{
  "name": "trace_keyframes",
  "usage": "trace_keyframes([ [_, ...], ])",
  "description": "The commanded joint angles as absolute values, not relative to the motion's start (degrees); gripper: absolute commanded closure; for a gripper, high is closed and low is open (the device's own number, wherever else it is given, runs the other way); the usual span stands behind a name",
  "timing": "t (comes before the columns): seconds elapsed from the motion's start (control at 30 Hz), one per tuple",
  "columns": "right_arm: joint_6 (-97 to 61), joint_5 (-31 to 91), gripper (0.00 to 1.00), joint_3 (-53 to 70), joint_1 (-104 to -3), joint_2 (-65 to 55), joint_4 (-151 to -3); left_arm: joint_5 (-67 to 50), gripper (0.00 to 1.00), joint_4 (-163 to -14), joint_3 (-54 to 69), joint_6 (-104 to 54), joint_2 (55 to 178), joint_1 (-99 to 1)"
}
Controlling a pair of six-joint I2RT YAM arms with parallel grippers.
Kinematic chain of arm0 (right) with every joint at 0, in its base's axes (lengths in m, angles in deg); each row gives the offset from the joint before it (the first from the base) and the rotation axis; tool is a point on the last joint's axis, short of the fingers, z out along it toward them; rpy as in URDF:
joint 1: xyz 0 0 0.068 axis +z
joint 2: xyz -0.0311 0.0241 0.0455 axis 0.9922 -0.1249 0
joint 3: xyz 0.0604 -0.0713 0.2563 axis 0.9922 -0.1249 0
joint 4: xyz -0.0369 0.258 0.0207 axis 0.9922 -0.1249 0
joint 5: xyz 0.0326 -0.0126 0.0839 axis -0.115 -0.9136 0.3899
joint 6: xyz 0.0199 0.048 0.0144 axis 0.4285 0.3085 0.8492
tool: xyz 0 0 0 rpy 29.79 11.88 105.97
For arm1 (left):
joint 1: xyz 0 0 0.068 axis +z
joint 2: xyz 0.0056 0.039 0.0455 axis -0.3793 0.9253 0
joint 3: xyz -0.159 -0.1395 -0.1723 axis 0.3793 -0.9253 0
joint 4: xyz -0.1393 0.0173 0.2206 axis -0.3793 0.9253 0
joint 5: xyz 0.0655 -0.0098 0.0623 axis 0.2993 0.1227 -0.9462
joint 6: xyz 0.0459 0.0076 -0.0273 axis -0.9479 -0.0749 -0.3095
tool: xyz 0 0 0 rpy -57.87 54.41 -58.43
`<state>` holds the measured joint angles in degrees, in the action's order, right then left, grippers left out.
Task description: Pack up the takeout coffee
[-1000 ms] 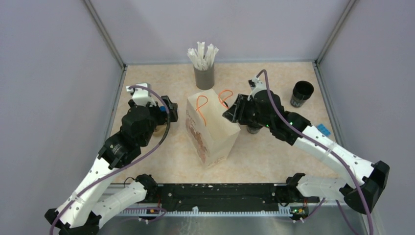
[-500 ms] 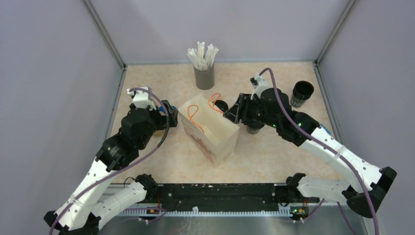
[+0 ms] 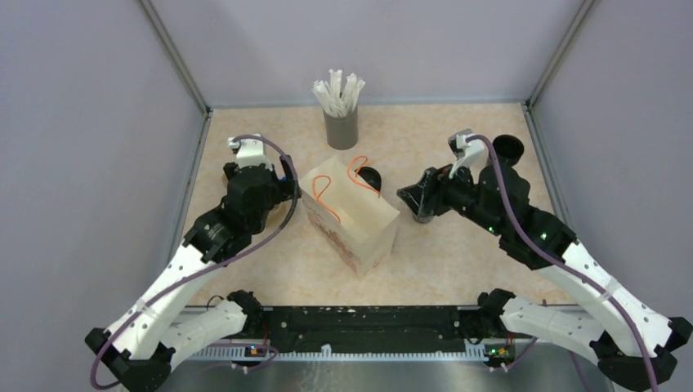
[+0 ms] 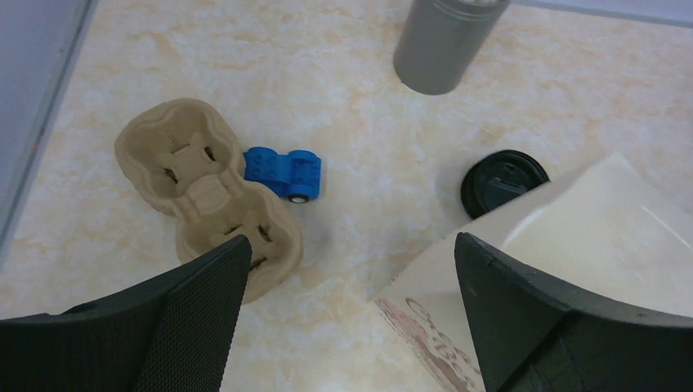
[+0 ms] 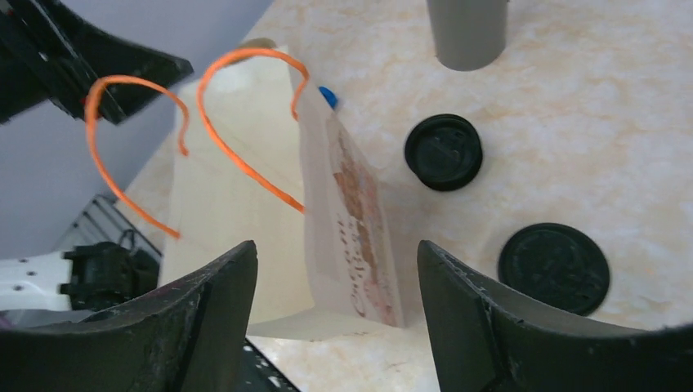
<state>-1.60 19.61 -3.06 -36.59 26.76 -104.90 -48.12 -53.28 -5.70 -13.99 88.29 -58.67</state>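
My left gripper is above the carrier's narrow bridge (image 4: 209, 194), which is to its left in the wrist view. I will move there and go down, because the bridge fits between my fingers.
The black takeout cup (image 3: 510, 146) stands at the back right, its lower part hidden behind my right arm. A pale paper bag with orange handles (image 3: 350, 219) stands open mid-table; it also shows in the left wrist view (image 4: 588, 237) and the right wrist view (image 5: 245, 204). My left gripper (image 3: 286, 184) (image 4: 351, 310) is open and empty at the bag's left corner. My right gripper (image 3: 413, 197) (image 5: 335, 318) is open and empty, to the right of the bag and apart from it. A second black lidded cup top (image 5: 556, 268) sits just below the right gripper (image 3: 423, 216).
A flat black lid (image 3: 369, 175) (image 5: 443, 151) (image 4: 504, 181) lies behind the bag. The grey holder of white straws (image 3: 341, 126) stands at the back. A brown cup carrier (image 4: 204, 192) and a blue toy car (image 4: 283, 173) lie left of the bag. Grey walls enclose the table.
The bag turned and shifted left, uncovering the flat lid. My right gripper drew back to the right, away from the bag. My left gripper moved a little farther back.
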Motion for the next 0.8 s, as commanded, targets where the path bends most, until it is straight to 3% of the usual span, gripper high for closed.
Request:
trace_keyframes([
  [0.0, -9.3, 12.7, 0.26, -9.3, -36.0, 29.8, -103.4, -55.9, 0.01, -60.8, -3.7, -14.9, 93.7, -55.3],
  [0.1, -6.4, 13.9, 0.10, -13.8, -36.1, 33.0, -101.0, -52.3, 0.01, -61.8, -1.9, -14.0, 97.9, -51.7],
  [0.13, -5.4, 14.9, 0.09, -14.5, -36.0, 33.8, -101.2, -51.3, 0.01, -61.9, -1.5, -13.4, 99.6, -50.4],
  [0.37, 2.5, 17.3, 0.08, -9.0, -36.1, 36.6, -110.4, -45.2, 0.16, -42.6, 7.5, 0.2, 114.5, -36.3],
  [0.57, 4.5, 17.0, 0.11, 2.8, -36.0, 34.6, -124.1, -39.1, 0.26, -41.6, 5.1, 2.8, 117.0, -30.4],
  [0.77, 3.4, 17.1, 0.12, 4.8, -36.0, 33.5, -124.9, -36.3, 0.36, -46.2, -1.4, 2.2, 117.1, -28.1],
])
